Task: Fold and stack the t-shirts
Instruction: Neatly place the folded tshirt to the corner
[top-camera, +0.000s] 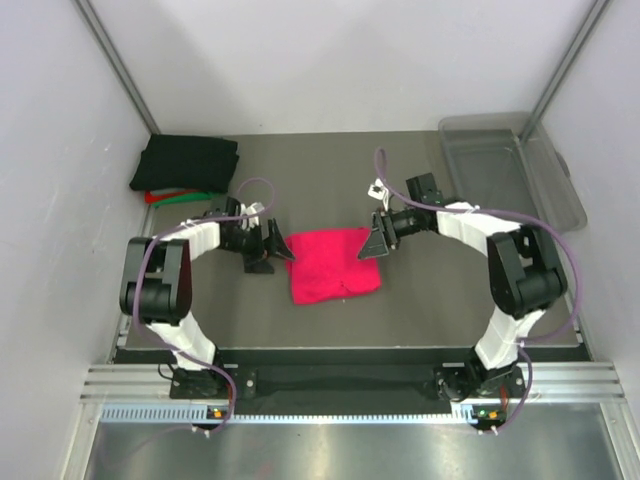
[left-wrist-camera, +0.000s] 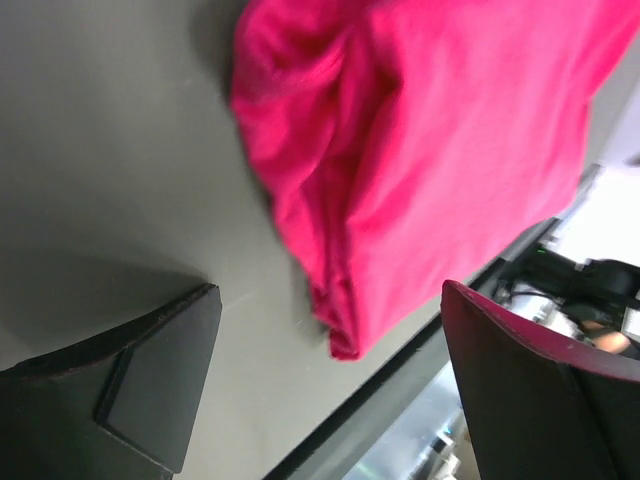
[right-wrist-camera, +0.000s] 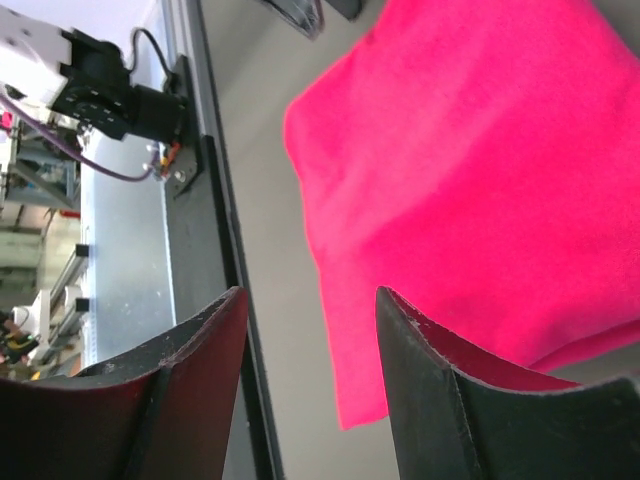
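Observation:
Next, the left gripper moves across onto the shirt's lumpy folded edge (top-camera: 293, 266) (left-wrist-camera: 306, 205) and closes, since that edge lies just to the gripper's right in the top view.
A bright pinkish-red t-shirt (top-camera: 333, 265) lies folded into a rough square in the middle of the grey table (top-camera: 330, 180). My left gripper (top-camera: 272, 250) hovers just off its left edge, jaws wide open and empty. In the left wrist view the shirt (left-wrist-camera: 430, 150) lies beyond the left gripper (left-wrist-camera: 330, 390), with its lumpy folded edge facing me. My right gripper (top-camera: 378, 235) sits over the shirt's upper right corner, open, nothing between its fingers. In the right wrist view the shirt (right-wrist-camera: 480, 170) spreads under the right gripper (right-wrist-camera: 310, 340). Folded black, red and green t-shirts (top-camera: 185, 165) are stacked at the back left.
A clear plastic bin (top-camera: 505, 160) stands at the back right corner. White walls close in the table on three sides. A black strip and metal rail (top-camera: 330, 385) run along the near edge between the arm bases.

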